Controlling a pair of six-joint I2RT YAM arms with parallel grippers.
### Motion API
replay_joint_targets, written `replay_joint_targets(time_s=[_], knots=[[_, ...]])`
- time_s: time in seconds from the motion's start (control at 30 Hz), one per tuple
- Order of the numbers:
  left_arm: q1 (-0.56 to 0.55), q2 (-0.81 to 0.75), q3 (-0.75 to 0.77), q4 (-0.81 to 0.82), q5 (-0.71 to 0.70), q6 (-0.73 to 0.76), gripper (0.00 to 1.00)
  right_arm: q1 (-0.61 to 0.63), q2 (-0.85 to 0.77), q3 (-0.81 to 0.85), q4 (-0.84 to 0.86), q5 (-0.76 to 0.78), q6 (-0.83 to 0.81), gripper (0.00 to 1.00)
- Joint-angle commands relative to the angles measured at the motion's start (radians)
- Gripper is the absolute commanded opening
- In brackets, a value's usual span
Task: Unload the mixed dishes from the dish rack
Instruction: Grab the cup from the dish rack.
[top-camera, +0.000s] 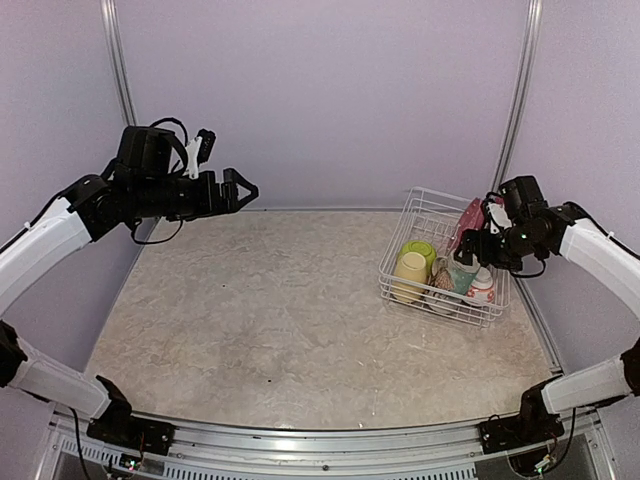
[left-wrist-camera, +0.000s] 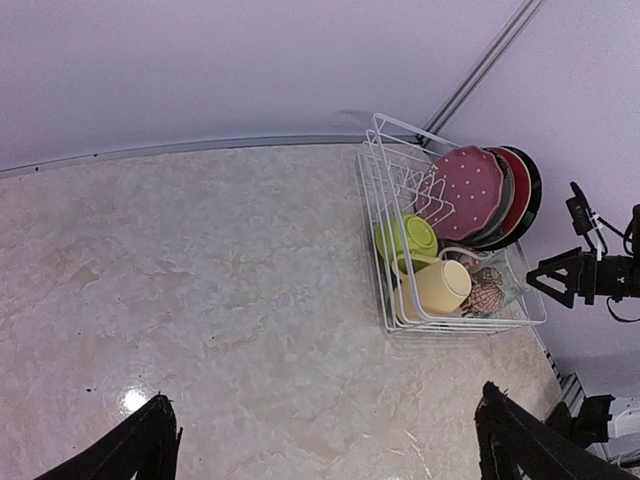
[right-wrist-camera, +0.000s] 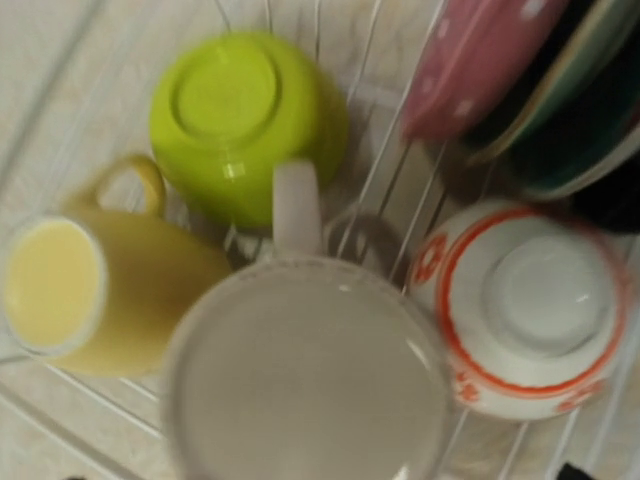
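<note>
I will next lower the open fingers of my right gripper along the sides of the cream mug's round body (top-camera: 461, 275) (right-wrist-camera: 308, 385), just below and between them, and close them.
The white wire dish rack (top-camera: 436, 212) stands at the right of the table. It holds an upturned yellow cup (top-camera: 410, 270), an upturned lime-green bowl (top-camera: 421, 250), the cream mug with teal-green pattern (top-camera: 462, 274) and a small white-and-red bowl (top-camera: 482, 288). A pink dotted plate (left-wrist-camera: 465, 190), a red-teal flower plate (left-wrist-camera: 515, 195) and a dark plate (left-wrist-camera: 531, 180) stand in the slots. My right gripper (top-camera: 478, 248) hovers open just above the mug (right-wrist-camera: 310, 380). My left gripper (top-camera: 245, 190) is open and empty, raised high at the far left.
The marble tabletop (top-camera: 270, 310) stretches left of the rack (left-wrist-camera: 400, 125). Lilac walls close in behind and at both sides. The rack sits close to the right wall and the table's right edge.
</note>
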Motion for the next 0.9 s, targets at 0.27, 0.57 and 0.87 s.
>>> replay_joint_targets(time_s=[0.27, 0.57, 0.87], knots=[[0.024, -0.005, -0.044, 0.018, -0.098, 0.027, 0.99, 0.067, 0.148, -0.029, 0.040, 0.049, 0.096, 1.00], [0.076, -0.025, -0.099, 0.038, 0.014, -0.007, 0.99, 0.089, 0.110, -0.091, 0.160, 0.129, 0.136, 1.00], [0.079, -0.022, -0.111, 0.047, 0.050, -0.004, 0.99, 0.089, 0.089, -0.084, 0.172, 0.151, 0.083, 0.99]])
